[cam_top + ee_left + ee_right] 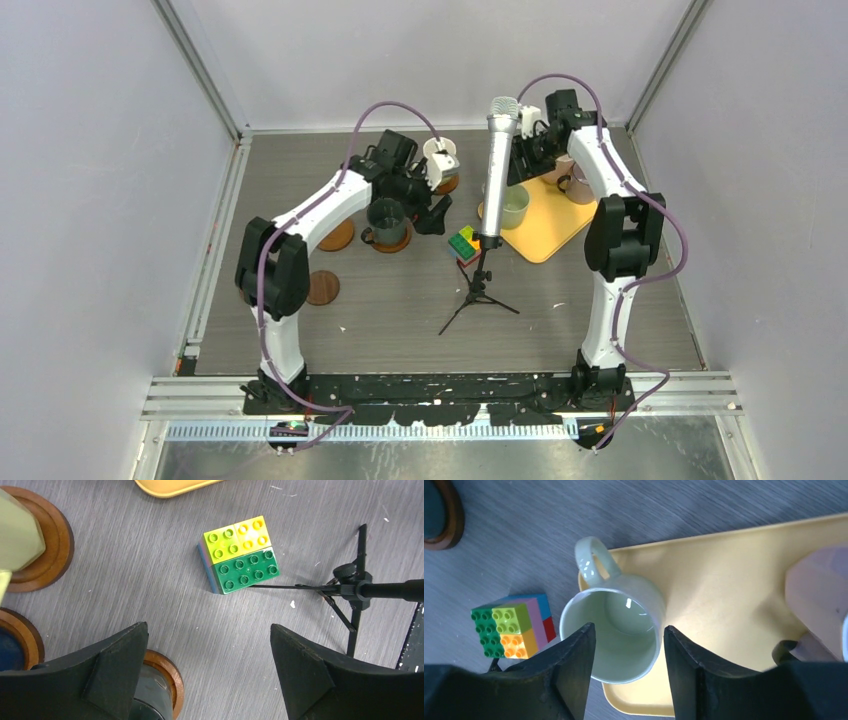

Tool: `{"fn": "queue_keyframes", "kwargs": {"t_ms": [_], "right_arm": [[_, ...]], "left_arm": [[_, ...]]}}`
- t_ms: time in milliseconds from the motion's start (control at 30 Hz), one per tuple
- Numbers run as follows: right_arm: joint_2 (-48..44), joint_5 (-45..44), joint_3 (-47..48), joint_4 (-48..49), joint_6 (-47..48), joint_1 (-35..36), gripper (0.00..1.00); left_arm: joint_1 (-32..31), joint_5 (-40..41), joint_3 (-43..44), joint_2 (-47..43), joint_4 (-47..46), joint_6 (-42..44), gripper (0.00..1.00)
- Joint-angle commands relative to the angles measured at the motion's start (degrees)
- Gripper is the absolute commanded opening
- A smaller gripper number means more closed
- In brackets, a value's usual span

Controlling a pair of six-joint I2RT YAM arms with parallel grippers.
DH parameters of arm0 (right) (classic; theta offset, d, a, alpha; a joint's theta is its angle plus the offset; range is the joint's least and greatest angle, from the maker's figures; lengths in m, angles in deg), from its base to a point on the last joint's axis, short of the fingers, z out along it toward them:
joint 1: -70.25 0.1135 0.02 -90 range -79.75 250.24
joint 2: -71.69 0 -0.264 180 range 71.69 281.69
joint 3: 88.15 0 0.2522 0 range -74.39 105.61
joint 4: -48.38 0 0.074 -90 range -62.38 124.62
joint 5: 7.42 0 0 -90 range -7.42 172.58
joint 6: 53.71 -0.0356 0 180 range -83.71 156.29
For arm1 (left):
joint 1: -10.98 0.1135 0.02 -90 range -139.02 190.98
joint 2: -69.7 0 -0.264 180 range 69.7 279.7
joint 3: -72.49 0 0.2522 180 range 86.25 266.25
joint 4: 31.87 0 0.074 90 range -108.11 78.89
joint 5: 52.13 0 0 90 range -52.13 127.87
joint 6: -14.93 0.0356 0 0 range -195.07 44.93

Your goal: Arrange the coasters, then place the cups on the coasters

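My left gripper moves to its right in the top view next and comes down onto the pale green cup's handle, since the handle juts over the tray's corner.
My left gripper (208, 626) is open and empty above bare table. Its left finger (120, 665) is beside a dark grey-green cup (147, 696) standing on a coaster (170, 677). A cream-yellow cup (17, 535) sits on another coaster (52, 540), and a dark blue cup (9, 652) on a third (27, 635). My right gripper (629, 627) is open over a pale green cup (619, 630) at the corner of the yellow tray (724, 580), holding nothing. A mauve-pink cup (819, 595) stands on the tray to the right. Three coasters (337, 236) (322, 287) lie bare at the left.
A silver microphone (500, 165) on a black tripod (478, 295) stands mid-table between the arms. A block of coloured bricks (462, 243) lies just left of the tray (548, 235). Grey walls close in the table on three sides.
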Motion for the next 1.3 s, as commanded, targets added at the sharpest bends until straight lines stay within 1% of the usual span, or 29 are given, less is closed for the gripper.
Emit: {"fn": "queue_keyframes", "kwargs": {"t_ms": [0, 100, 200, 267, 367, 433, 467, 500, 600, 733, 900, 1000, 1100, 1267], "right_arm": [[-3.1, -5.6, -0.3, 2.9, -9.2, -1.3, 0.60], [-7.8, -5.4, -6.9, 6.2, -15.3, -2.5, 0.63], [-11.8, -4.7, -13.4, 8.4, -19.3, -3.3, 0.64], [-14.3, -2.5, -16.8, 9.8, -22.7, -4.2, 0.64], [-18.2, 2.7, -21.2, 12.0, -28.2, -9.4, 0.65], [-20.9, 5.5, -23.1, 12.6, -30.0, -12.0, 0.67], [-22.2, 6.6, -24.1, 12.6, -30.1, -12.9, 0.68], [-23.8, 7.1, -25.0, 12.6, -30.1, -13.5, 0.74], [-28.9, 8.8, -28.4, 12.5, -30.3, -15.1, 0.80], [-35.2, 10.5, -31.8, 12.6, -31.2, -15.8, 0.81], [-41.0, 10.9, -34.8, 13.4, -30.4, -16.8, 0.82], [-42.4, 11.9, -35.9, 14.1, -30.2, -17.8, 0.82], [-42.6, 14.1, -36.5, 15.1, -30.8, -19.0, 0.82], [-42.4, 16.0, -36.9, 15.0, -31.1, -20.2, 0.82]], "left_arm": [[-0.6, 2.1, 2.7, 1.0, -3.4, -1.3, 0.94], [-2.1, 4.0, 5.9, 2.8, -3.1, 3.1, 0.95], [-3.3, 3.5, 13.3, 7.0, 2.3, 10.5, 0.94], [-4.0, 3.8, 18.7, 10.9, 7.0, 14.6, 0.93], [-4.8, 4.7, 25.4, 15.2, 9.8, 18.6, 0.94], [-5.3, 4.5, 28.0, 17.3, 10.6, 21.9, 0.94], [-5.5, 4.6, 29.3, 18.2, 10.5, 22.9, 0.95], [-5.6, 4.7, 30.6, 19.3, 10.0, 23.2, 0.95], [-5.7, 4.7, 36.1, 23.4, 8.9, 22.6, 0.96], [-6.0, 4.4, 43.2, 28.7, 8.3, 23.4, 0.96], [-6.5, 4.3, 47.2, 33.2, 7.7, 29.8, 0.96], [-6.9, 3.5, 49.9, 35.5, 9.4, 33.6, 0.95], [-7.4, 3.5, 51.9, 37.5, 10.3, 35.3, 0.94], [-8.4, 5.2, 53.0, 39.5, 9.0, 37.0, 0.95]]}}
